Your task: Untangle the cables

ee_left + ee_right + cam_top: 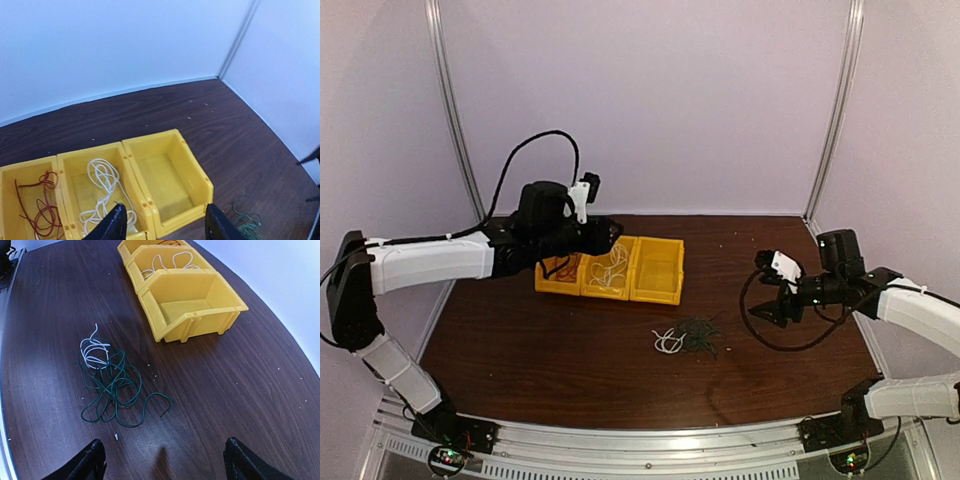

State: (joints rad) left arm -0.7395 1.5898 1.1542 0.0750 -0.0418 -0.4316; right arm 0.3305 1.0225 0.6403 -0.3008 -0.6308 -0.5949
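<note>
The small white cable's outer loops lie clear of the green cable's tangle, so the robot's left gripper will move down and to the right in the top view, onto those loops.
A dark green cable (110, 385) lies in a loose tangle on the brown table, with a small white cable (94, 351) coiled against its far-left side; the top view shows this green cable (698, 335) in front of the bins. A red cable (37, 210) lies in the left yellow bin and a longer white cable (102, 185) in the middle one. My left gripper (165, 220) hangs open above the bins' near edge, holding nothing. Well short of the tangle, my right gripper (165, 460) is open and empty above the bare table.
Three yellow bins (660, 243) stand side by side at the back centre; the right bin (190, 272) holds nothing. Pale walls and metal corner posts (830, 110) close the table at the back and sides. A metal rail (650, 440) runs along the near edge.
</note>
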